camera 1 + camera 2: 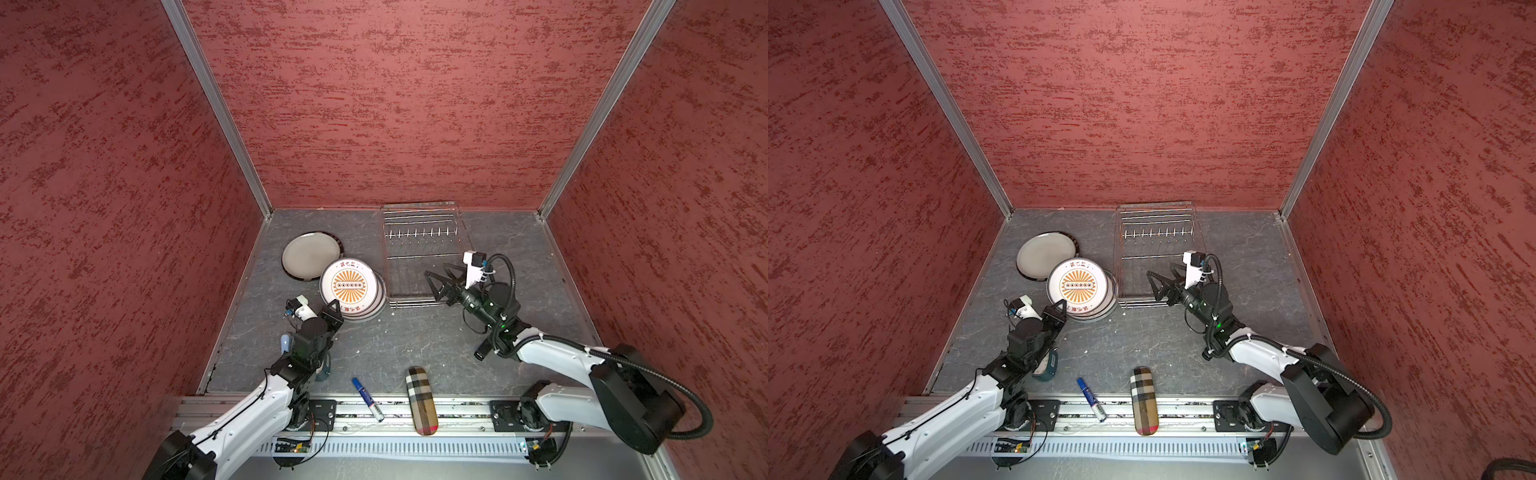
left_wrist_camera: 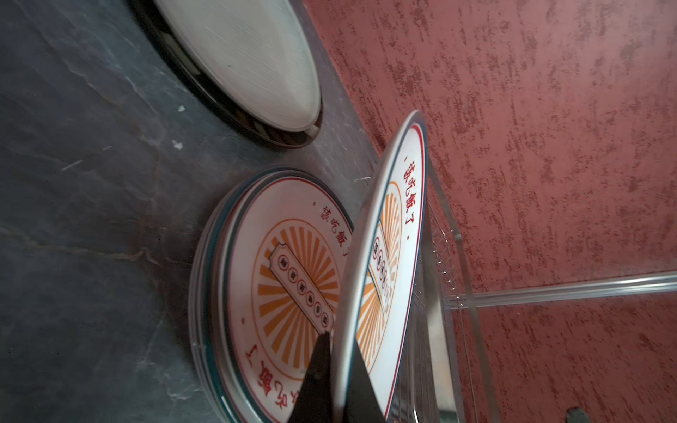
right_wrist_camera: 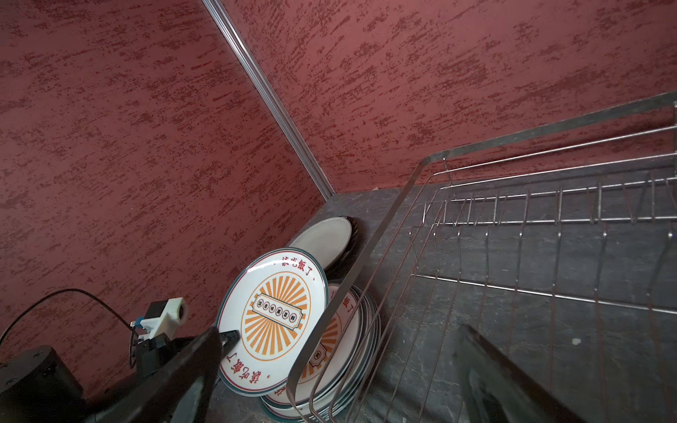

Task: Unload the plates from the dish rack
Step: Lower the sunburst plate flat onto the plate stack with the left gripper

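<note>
The pile of like plates shows below on the rack's side, so my left gripper needs to lower toward the dish rack [image 1: 419,233] next and release the plate onto that pile.
My left gripper [image 1: 334,309] [image 2: 339,351] is shut on the near rim of a white plate with an orange sunburst [image 1: 349,284] [image 1: 1077,284] [image 2: 399,234] [image 3: 274,311]. The plate hangs tilted over a stack of like plates [image 2: 256,293] [image 3: 348,348] lying left of the dish rack. A larger grey-white plate with a dark rim [image 1: 311,254] [image 1: 1045,254] lies flat further back left. The wire dish rack [image 1: 419,233] [image 1: 1156,235] [image 3: 384,227] holds no plates. My right gripper [image 1: 438,276] [image 1: 1160,276] [image 3: 340,329] hovers open over its near end, holding nothing.
A blue marker [image 1: 368,399] and a plaid case [image 1: 422,401] lie at the front edge. A teal alarm clock [image 1: 1046,368] sits partly hidden under my left arm. Red walls close in the back and both sides.
</note>
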